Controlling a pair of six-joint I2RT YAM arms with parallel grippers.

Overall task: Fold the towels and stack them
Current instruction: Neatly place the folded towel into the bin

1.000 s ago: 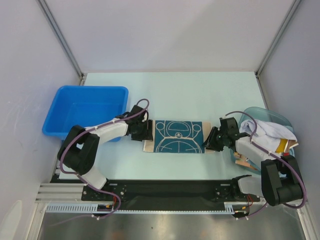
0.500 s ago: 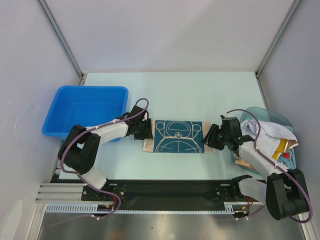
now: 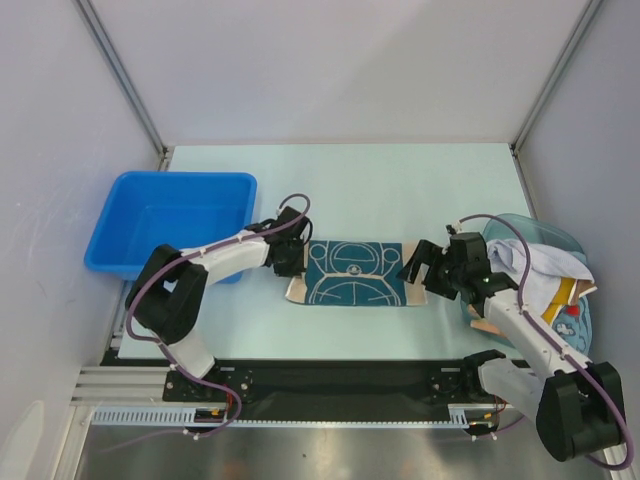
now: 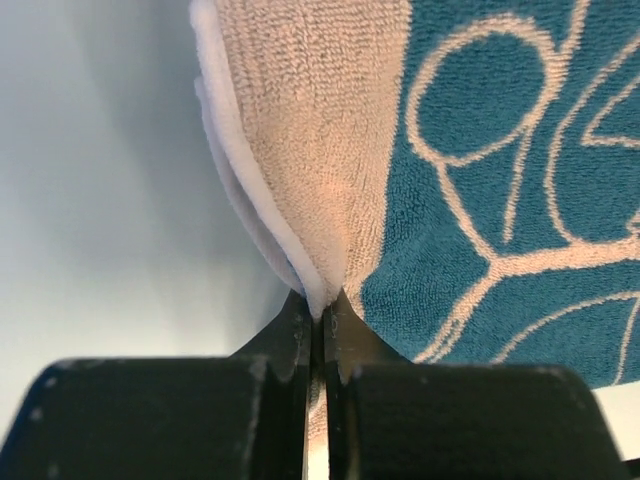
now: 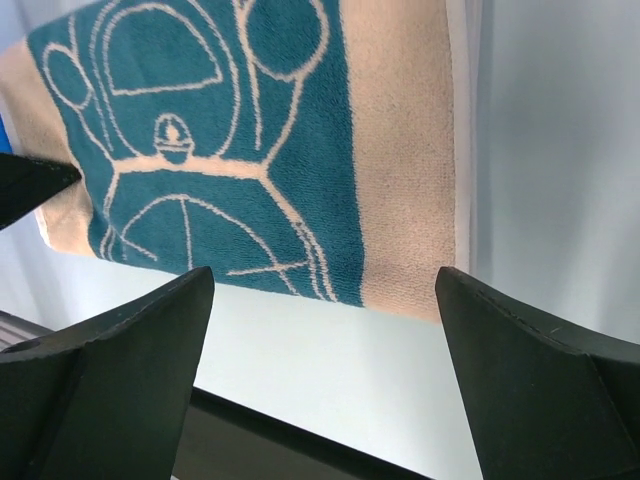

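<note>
My left gripper next lifts the towel over the rim of the empty blue bin (image 3: 168, 217) on its left in the top view, lowers and releases it.
A folded teal towel (image 3: 352, 272) with white swirls and cream borders lies flat at the middle of the table. My left gripper (image 3: 291, 262) is shut on its left cream edge; the left wrist view shows the towel (image 4: 480, 150) pinched and puckered between the jaws of that gripper (image 4: 322, 300). My right gripper (image 3: 418, 268) stands wide open just off the towel's right border. In the right wrist view the towel (image 5: 250, 150) lies beyond this gripper (image 5: 325, 290) with only bare table between the fingers. Other towels (image 3: 545, 262) lie heaped at the right.
A blue bin (image 3: 170, 215) stands at the left, behind my left arm. The heap at the right sits in a translucent teal dish (image 3: 520, 225), white cloth on top, with brown-yellow, orange and light blue cloth showing underneath. The table's near edge is a black rail (image 3: 330, 375).
The left gripper closed onto the towel's left edge. The right gripper opened wide, letting go of the right border, and its arm rose higher above the table.
</note>
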